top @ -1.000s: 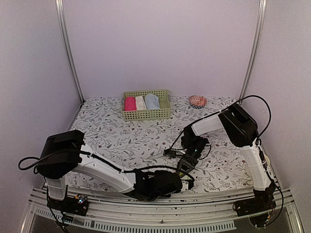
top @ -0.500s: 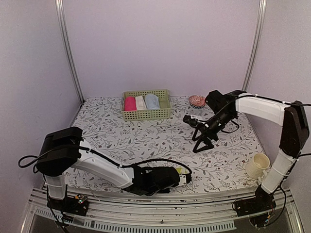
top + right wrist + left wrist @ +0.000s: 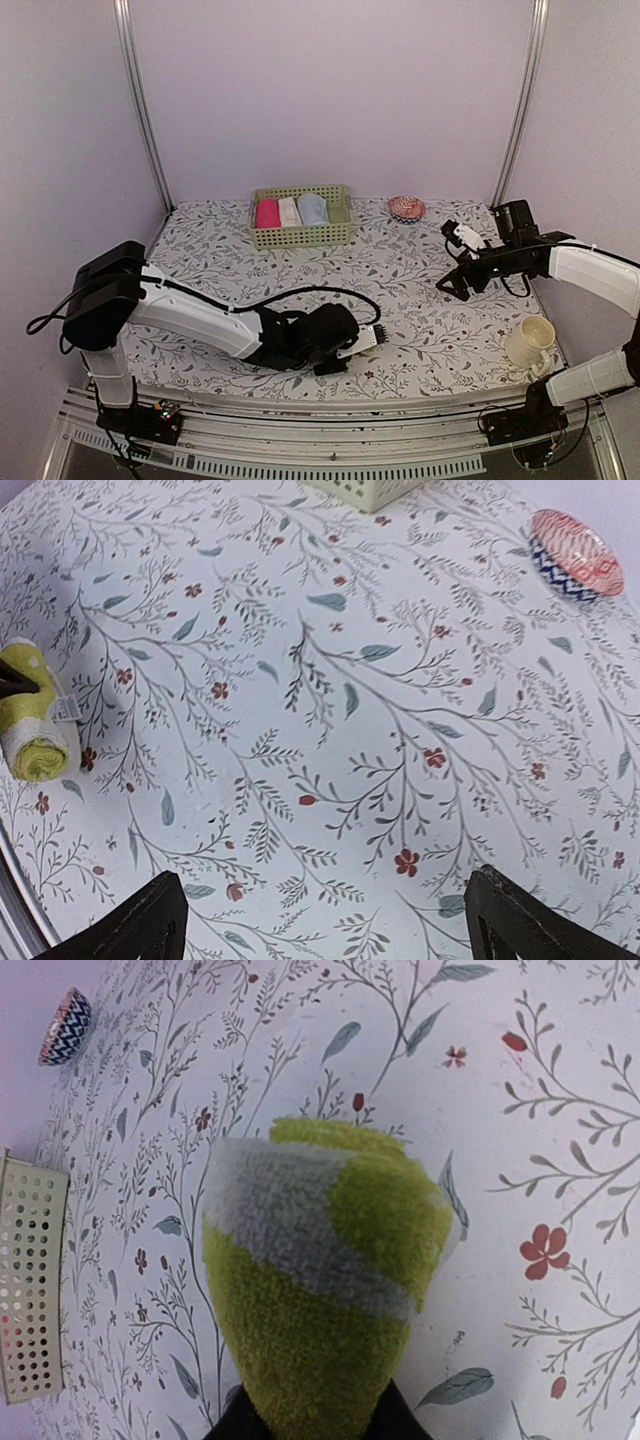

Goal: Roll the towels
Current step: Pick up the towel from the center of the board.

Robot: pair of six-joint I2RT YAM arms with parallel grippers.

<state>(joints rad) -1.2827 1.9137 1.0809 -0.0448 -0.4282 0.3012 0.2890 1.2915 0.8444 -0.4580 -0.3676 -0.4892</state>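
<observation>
The left gripper will lift the roll, carry it outward and lower it to release it in the basket's only empty slot (image 3: 339, 210), because that slot is outward of the gripper.
The yellow-green towel (image 3: 320, 1290), with a pale grey printed band, is rolled into a tight roll. My left gripper (image 3: 310, 1422) is shut on its near end and holds it just over the floral tablecloth. In the top view the left gripper (image 3: 350, 345) is low at the front middle. The same roll shows at the left edge of the right wrist view (image 3: 35, 730). My right gripper (image 3: 450, 260) is open and empty, up over the right side of the table, well away from the roll. The light blue towel (image 3: 313, 209) lies rolled in the green basket (image 3: 300, 236).
The basket at the back also holds a pink roll (image 3: 267, 213) and a cream-white roll (image 3: 289, 210). A small patterned bowl (image 3: 407, 207) sits at the back right. A cream cup (image 3: 530, 342) stands at the front right, near the right arm.
My right gripper has left the roll at the front middle and swung up and to the right, open. My left gripper has moved a little farther onto the table with the roll in it.
</observation>
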